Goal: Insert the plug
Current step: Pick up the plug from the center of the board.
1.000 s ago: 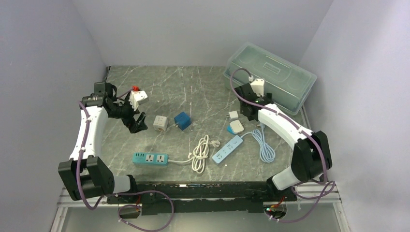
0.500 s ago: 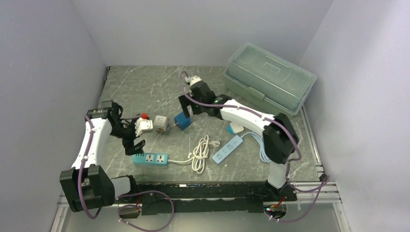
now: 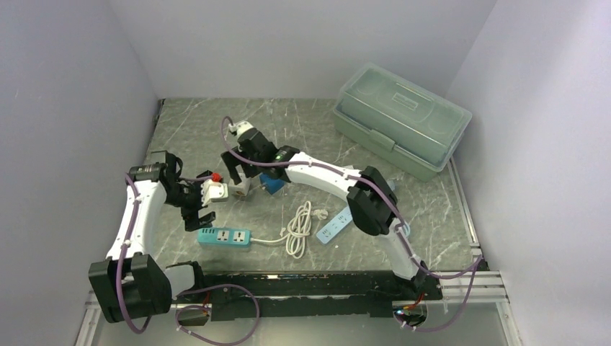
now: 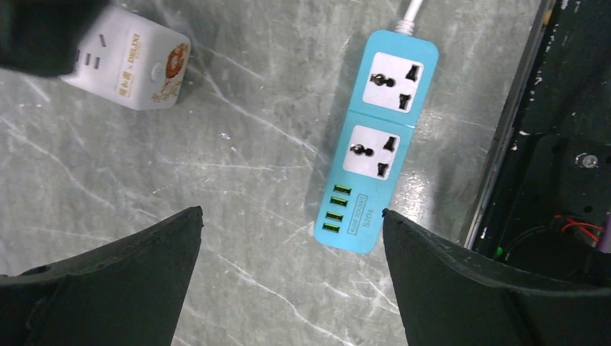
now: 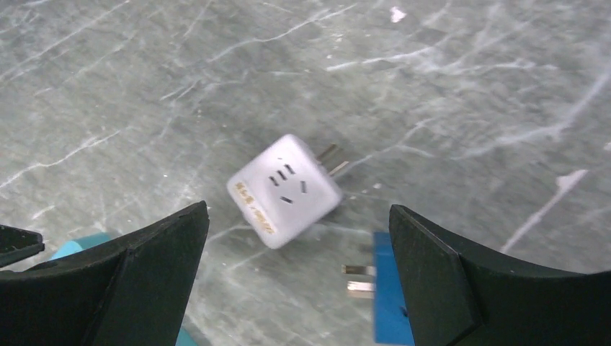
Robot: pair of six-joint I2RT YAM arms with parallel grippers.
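Observation:
My right gripper should next come down around the cube's slotted body (image 3: 242,188) (image 5: 285,190) and close, since the white cube lies below it, already framed between its open fingers.
A white cube adapter (image 3: 239,188) with metal prongs lies on the marble table, and a blue cube adapter (image 3: 271,181) sits just right of it. A teal power strip (image 3: 224,236) lies nearer the front. My right gripper (image 3: 239,171) hovers open above the white cube (image 5: 284,189), with the blue adapter's prongs (image 5: 360,280) beside its right finger. My left gripper (image 3: 198,215) hovers open and empty over the table just left of the teal strip (image 4: 378,140). The white cube (image 4: 130,65) shows at the top left of the left wrist view.
A coiled white cable (image 3: 297,229) runs from the teal strip. A white-blue power strip (image 3: 336,224) lies right of it. A green lidded box (image 3: 401,119) stands at the back right. The right arm spans the middle of the table. The table's black front edge (image 4: 526,108) is close to the left gripper.
The right arm swung from beside the green box leftward across the table to above the white cube. The left gripper came forward and down towards the teal strip.

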